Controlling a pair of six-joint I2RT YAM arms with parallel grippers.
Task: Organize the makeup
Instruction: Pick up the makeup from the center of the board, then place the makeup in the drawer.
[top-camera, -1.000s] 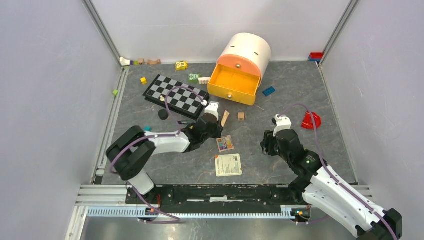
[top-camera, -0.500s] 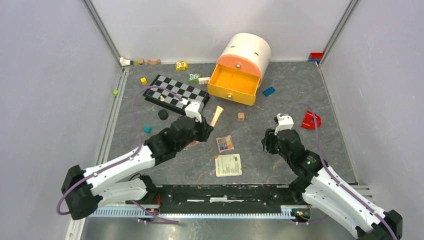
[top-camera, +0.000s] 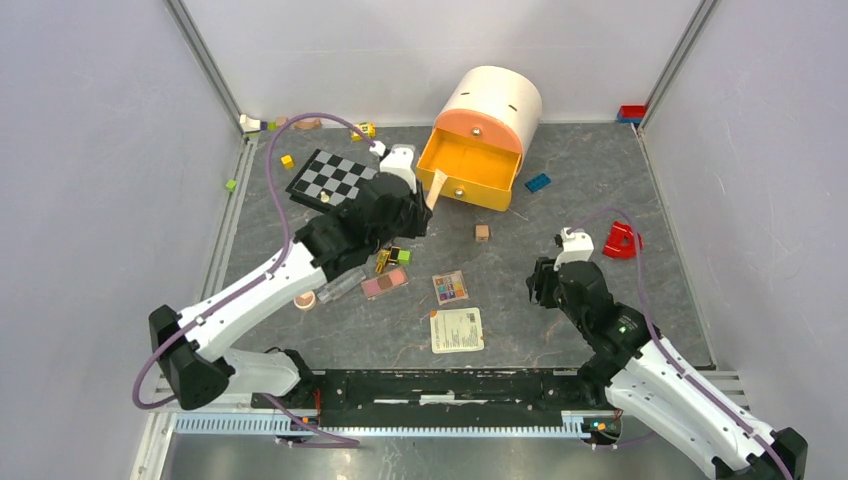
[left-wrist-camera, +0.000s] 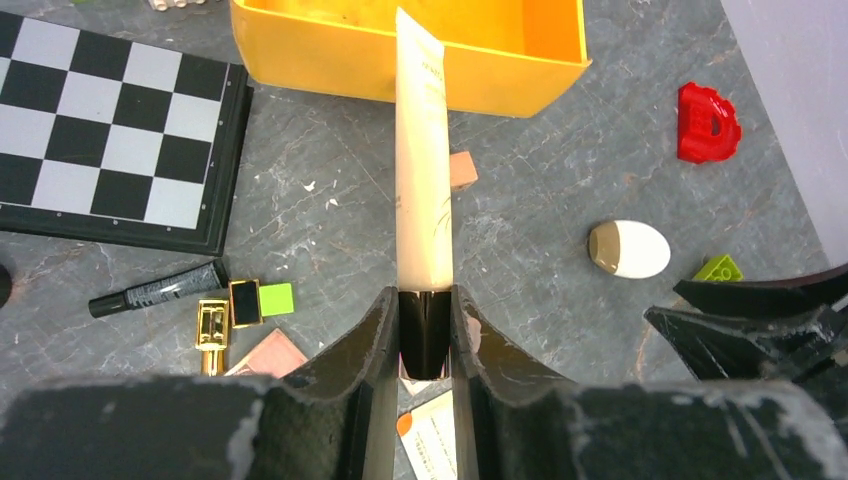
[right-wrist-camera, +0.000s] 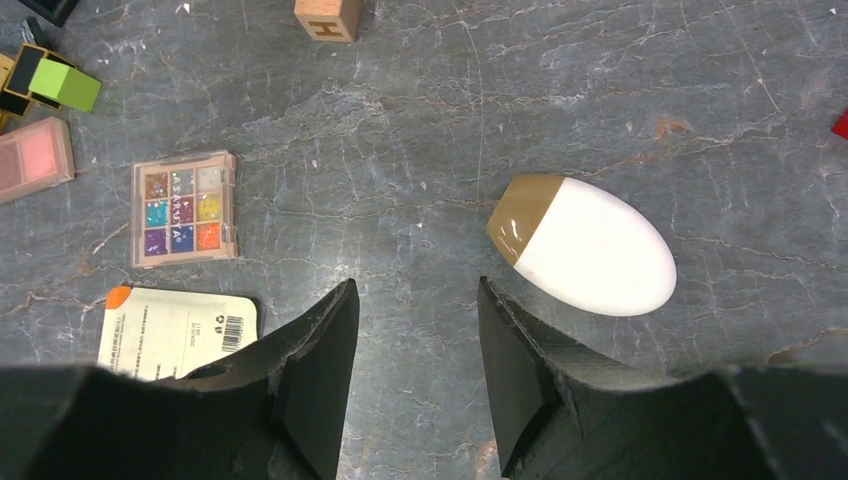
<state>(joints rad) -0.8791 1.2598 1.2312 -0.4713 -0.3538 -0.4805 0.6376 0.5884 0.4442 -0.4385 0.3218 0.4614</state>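
The tube's cap still hangs outside the yellow drawer. My left gripper will take the tube outward past the drawer's front side and down onto the drawer's bottom to release it.
My left gripper (top-camera: 418, 200) (left-wrist-camera: 424, 302) is shut on the black cap of a cream tube (left-wrist-camera: 422, 180) (top-camera: 437, 188). The tube's far end reaches over the front wall of the open yellow drawer (top-camera: 462, 190) (left-wrist-camera: 500, 88). My right gripper (right-wrist-camera: 415, 292) (top-camera: 548, 282) hangs open over bare table, with a white egg-shaped sponge (right-wrist-camera: 590, 248) (left-wrist-camera: 630, 248) lying just to its right. On the table lie a multicolour palette (top-camera: 450, 288) (right-wrist-camera: 185, 208), a pink palette (top-camera: 384, 283), a round peach compact (top-camera: 305, 299), a clear tube (top-camera: 340, 285) and a black tube (left-wrist-camera: 160, 290).
The chessboard (top-camera: 335, 178) (left-wrist-camera: 100, 130) lies left of the drawer. A wooden cube (top-camera: 482, 232), a red toy (top-camera: 620, 240), a blue brick (top-camera: 538, 182) and a printed card (top-camera: 456, 329) are scattered about. Small toys line the back wall.
My left arm has risen almost straight up, carrying the cream tube. Makeup that lay hidden under it now shows. The right arm has barely moved.
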